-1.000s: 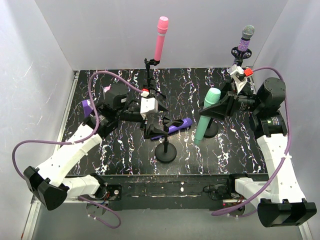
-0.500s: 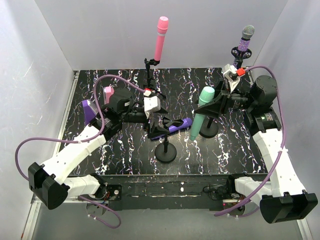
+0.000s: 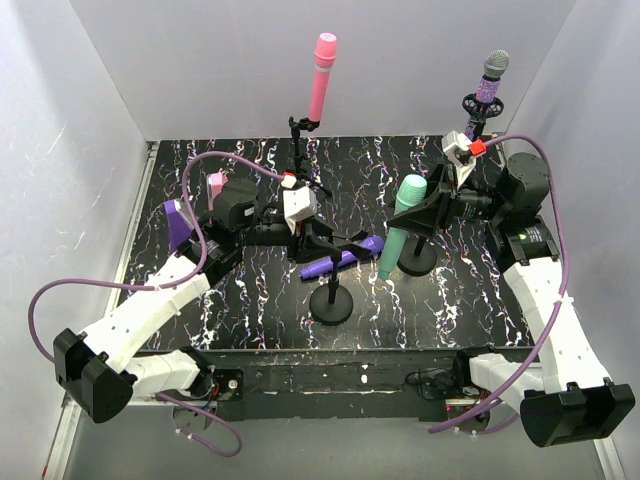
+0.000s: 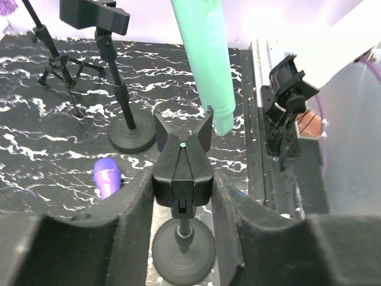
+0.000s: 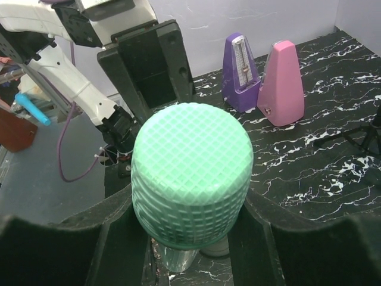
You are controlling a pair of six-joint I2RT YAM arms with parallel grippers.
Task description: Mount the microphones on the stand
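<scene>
The microphone's lower end, still outside, goes left in the top view into the clip's forked top [image 3: 354, 243] next, and my right gripper releases the microphone.
My left gripper [image 3: 318, 240] [image 4: 181, 179] is shut on the black clip [image 4: 181, 152] atop the short round-based stand [image 3: 332, 303]. The mint green microphone [image 3: 398, 235] [image 5: 190, 173] is upright and slightly tilted, with my right gripper [image 3: 422, 215] [image 5: 190, 205] shut on it just below its head. In the left wrist view its lower end [image 4: 217, 113] hangs right beside the clip's forked top. The plain purple microphone [image 3: 345, 260] [image 4: 107, 177] lies on the table by the stand. The pink microphone [image 3: 322, 75] and the glittery purple microphone [image 3: 490, 85] stand up on tripod stands at the back.
A second round-based stand [image 3: 418, 260] [image 4: 131, 134] with an empty clip stands just right of the first. A purple metronome [image 5: 240, 74] and a pink one [image 5: 280, 83] sit at the table's left edge. White walls close in the black marbled table [image 3: 250, 300].
My left gripper has moved in around the stand's clip and closed on it. The right arm has brought the mint microphone a little left, toward the clip.
</scene>
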